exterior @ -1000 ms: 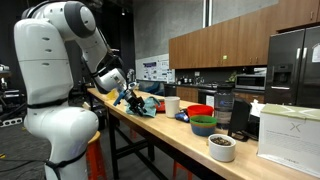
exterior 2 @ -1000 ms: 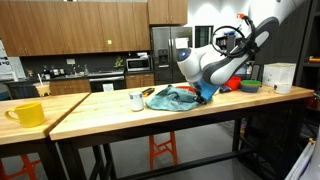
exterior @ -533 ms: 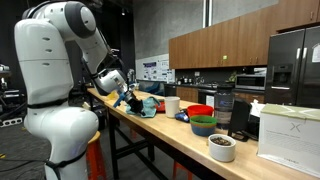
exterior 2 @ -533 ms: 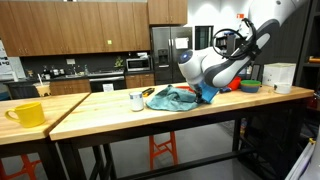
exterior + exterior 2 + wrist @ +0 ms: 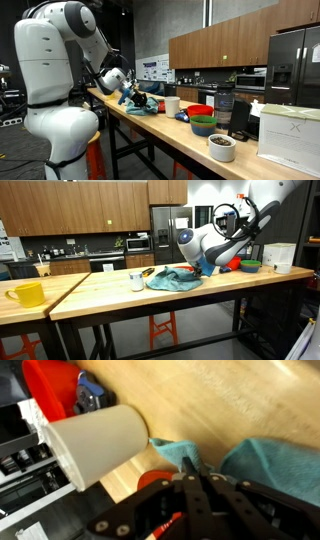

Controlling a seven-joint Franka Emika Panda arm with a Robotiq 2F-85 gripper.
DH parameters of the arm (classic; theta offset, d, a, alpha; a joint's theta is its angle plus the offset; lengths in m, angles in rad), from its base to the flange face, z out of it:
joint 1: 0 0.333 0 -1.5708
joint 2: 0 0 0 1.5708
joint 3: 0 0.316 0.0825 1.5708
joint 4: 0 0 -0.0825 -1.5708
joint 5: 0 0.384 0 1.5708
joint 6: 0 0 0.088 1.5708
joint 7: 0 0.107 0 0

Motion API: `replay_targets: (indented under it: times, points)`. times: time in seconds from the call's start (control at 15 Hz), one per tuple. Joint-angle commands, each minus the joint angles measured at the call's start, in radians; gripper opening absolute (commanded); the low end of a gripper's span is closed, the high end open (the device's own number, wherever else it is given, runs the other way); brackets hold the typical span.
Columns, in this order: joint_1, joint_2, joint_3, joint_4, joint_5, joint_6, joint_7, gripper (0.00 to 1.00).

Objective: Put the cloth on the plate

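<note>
The gripper lifts the fold, carries it outward and lowers it over the orange plate (image 5: 152, 479) next, to release it. The plate's rim lies outward of the gripper.
The teal cloth (image 5: 172, 278) lies crumpled on the wooden table, partly over an orange plate (image 5: 148, 272) whose rim peeks out beside it. In the wrist view the cloth (image 5: 268, 465) fills the right side and a bit of the plate (image 5: 152, 479) shows on the left. My gripper (image 5: 196, 464) points down into the cloth with its jaws shut on a fold. In both exterior views the gripper (image 5: 131, 97) (image 5: 198, 270) sits at the cloth's edge (image 5: 146, 105). Most of the plate is hidden.
A white cup (image 5: 172, 104) (image 5: 100, 440) stands close by the cloth, and a red bowl (image 5: 200, 111) and stacked bowls (image 5: 203, 126) stand past it. Farther along are a filled bowl (image 5: 221, 147) and a white box (image 5: 290, 135). A small mug (image 5: 136, 280) and a yellow mug (image 5: 27, 293) sit on the other side.
The jaws have closed on the cloth. The gripper has shifted slightly, and the cloth's edge is bunched up at the fingertips.
</note>
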Motion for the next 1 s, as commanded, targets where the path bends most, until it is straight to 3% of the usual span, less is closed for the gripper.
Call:
replay_targets:
  times: [0.0, 0.93]
  points:
    - [-0.009, -0.005, -0.015, 0.066, -0.143, -0.023, -0.048, 0.01]
    - [-0.050, 0.076, -0.091, 0.301, -0.525, -0.011, -0.044, 0.01]
